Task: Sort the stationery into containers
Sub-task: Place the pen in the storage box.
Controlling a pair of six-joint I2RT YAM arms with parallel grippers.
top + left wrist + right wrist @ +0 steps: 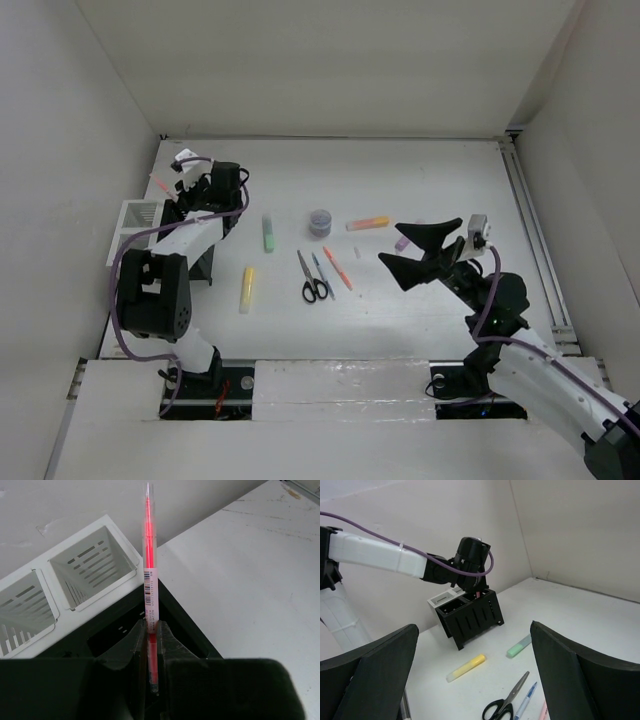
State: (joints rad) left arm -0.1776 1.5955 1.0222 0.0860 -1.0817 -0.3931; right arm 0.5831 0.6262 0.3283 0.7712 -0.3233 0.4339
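Observation:
The left gripper will next stay over the black container's opening (171, 621) and open its fingers to let go of the pen, because the opening is below it and the pen's lower end reaches inside.
My left gripper (150, 640) is shut on a thin red pen (149, 555) that stands upright over the black container (185, 625). The white container (125, 535) with two compartments sits right beside it. From above, this gripper (192, 192) hangs at the table's left. My right gripper (420, 250) stands open above the table's right part, holding nothing. Between the arms lie a yellow highlighter (247, 288), a green highlighter (268, 232), scissors (311, 280), a blue pen (321, 270), an orange pen (337, 267), a round piece (320, 222), an orange highlighter (368, 223) and a purple highlighter (403, 241).
White walls close the table in at the back and on both sides. A metal rail (528, 230) runs along the right edge. In the right wrist view the left arm (375, 555) reaches over the black container (470, 617).

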